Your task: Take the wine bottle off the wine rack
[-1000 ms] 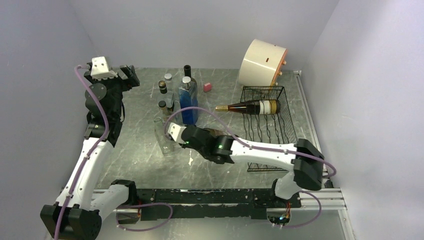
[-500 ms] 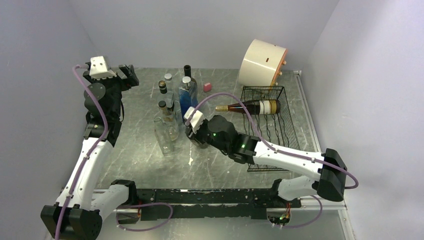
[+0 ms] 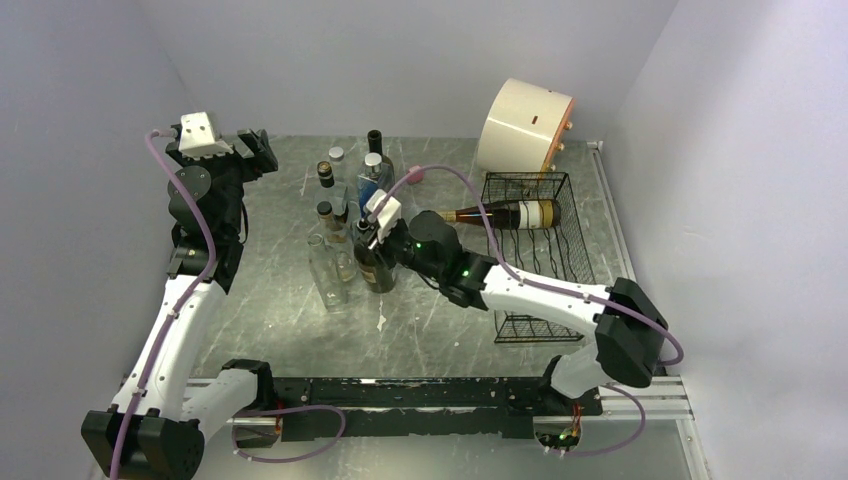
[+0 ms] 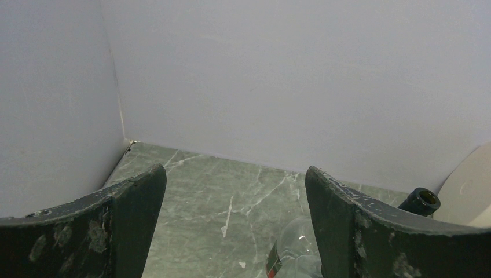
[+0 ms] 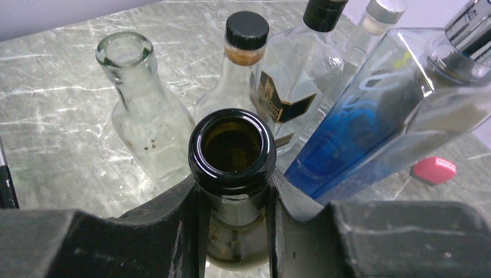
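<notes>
The wine bottle [image 3: 505,214] is still lying across the rack. I therefore need to ease my right gripper slightly outward toward the blue square bottle [image 3: 371,184] and let go of the neck of this open-topped bottle.
The black wire wine rack [image 3: 552,262] stands at the right. A dark wine bottle [image 3: 505,214] with a gold neck and white label lies across its far end, neck pointing left. My right gripper [image 3: 372,236] is away from it, left of the rack, shut on the neck of an upright dark open-mouthed bottle [image 5: 233,152] that stands among other bottles; both fingers [image 5: 191,226] press its neck. My left gripper [image 4: 234,174] is open and empty, raised at the back left [image 3: 250,150].
A cluster of bottles stands mid-table: a blue square one [image 5: 359,130], a clear open one [image 5: 145,124], a black-capped one [image 5: 240,69] and a labelled clear one [image 5: 295,81]. A cream drum [image 3: 525,125] lies behind the rack. A pink block [image 3: 414,173] lies near the back.
My right arm has swung back and left, and the dark bottle in its gripper now stands upright beside the bottle cluster. The left arm and the bottle on the rack have not moved.
</notes>
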